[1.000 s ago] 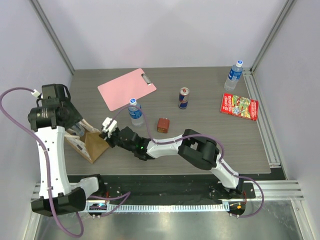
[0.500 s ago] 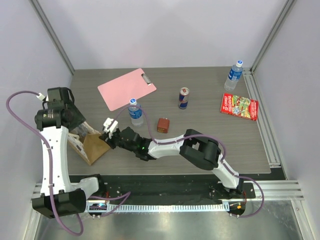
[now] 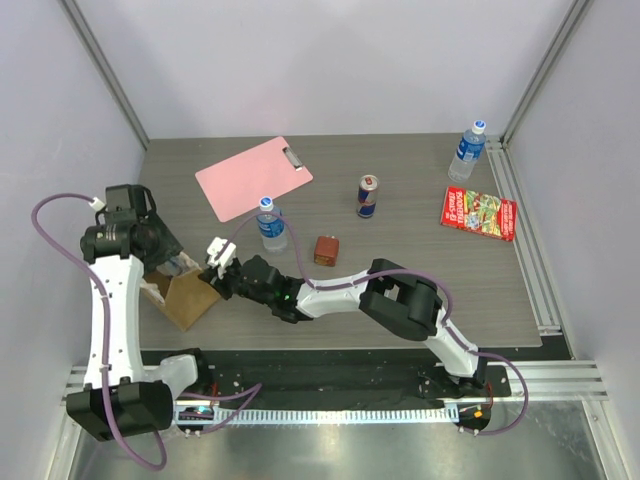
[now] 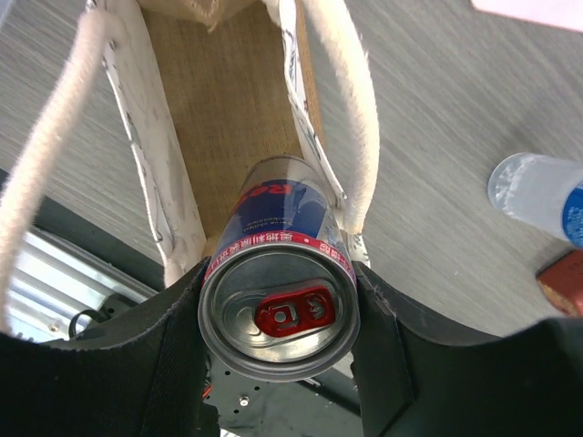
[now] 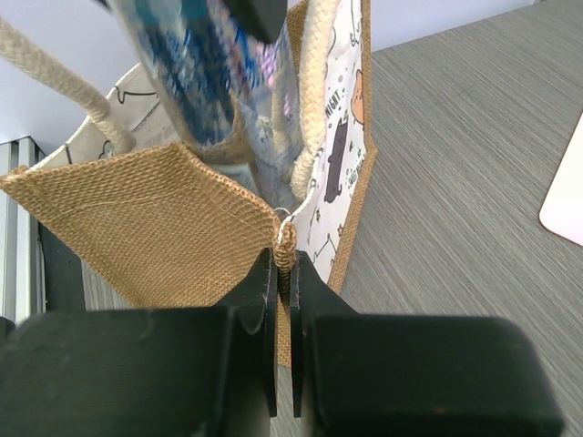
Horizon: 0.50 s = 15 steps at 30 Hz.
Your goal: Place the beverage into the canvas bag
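The can (image 4: 273,273) in the robot's left gripper hangs only partway in, so the gripper should next lower it deeper between the cream handles, into the bag's open inside below, and let it go.
My left gripper (image 4: 278,305) is shut on a blue and silver beverage can (image 4: 273,273) with a red tab. It holds the can upright in the open mouth of the tan canvas bag (image 4: 228,118), between its cream handles (image 4: 351,109). My right gripper (image 5: 284,273) is shut on the bag's woven rim (image 5: 155,209) and holds that side up. In the right wrist view the can (image 5: 214,73) hangs partly inside the bag. In the top view the bag (image 3: 185,298) stands at the table's near left, with the left gripper (image 3: 160,262) above it and the right gripper (image 3: 213,262) at its right edge.
A water bottle (image 3: 270,225) and a small reddish-brown box (image 3: 326,250) stand just right of the bag. A pink clipboard (image 3: 253,177), a second can (image 3: 368,196), a red packet (image 3: 478,212) and another bottle (image 3: 466,150) lie farther back and right.
My left gripper has come down and slightly right with the can, lowering it into the bag's mouth. The right gripper has kept its hold on the rim.
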{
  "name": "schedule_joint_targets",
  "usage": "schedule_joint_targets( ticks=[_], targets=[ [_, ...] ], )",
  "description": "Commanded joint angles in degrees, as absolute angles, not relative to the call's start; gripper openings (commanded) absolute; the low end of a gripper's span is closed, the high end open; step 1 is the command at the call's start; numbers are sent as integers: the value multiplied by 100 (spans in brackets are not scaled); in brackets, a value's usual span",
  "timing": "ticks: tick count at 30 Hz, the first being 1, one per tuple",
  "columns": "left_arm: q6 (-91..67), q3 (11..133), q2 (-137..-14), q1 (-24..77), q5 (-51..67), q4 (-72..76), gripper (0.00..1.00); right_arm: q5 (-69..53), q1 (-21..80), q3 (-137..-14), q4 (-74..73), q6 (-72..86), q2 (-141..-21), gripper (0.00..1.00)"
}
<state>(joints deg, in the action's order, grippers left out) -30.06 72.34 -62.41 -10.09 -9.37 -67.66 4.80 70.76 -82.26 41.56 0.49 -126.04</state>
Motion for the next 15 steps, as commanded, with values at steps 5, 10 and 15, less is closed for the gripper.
schedule_joint_targets(
  ticks=[5,10,15],
  targets=[
    [-3050,6690,-5994,-1002,-554,-6215,0,624,7102,-8481,4456,-79,-12419,1],
    [-3128,6381,-5985,-1002,-422,-5881,0,571,7093,-8490,4421,-44,-12489,2],
    [-3217,5784,-5915,-1002,-378,-5441,0,580,7102,-8482,4395,-35,-12498,10]
  ],
)
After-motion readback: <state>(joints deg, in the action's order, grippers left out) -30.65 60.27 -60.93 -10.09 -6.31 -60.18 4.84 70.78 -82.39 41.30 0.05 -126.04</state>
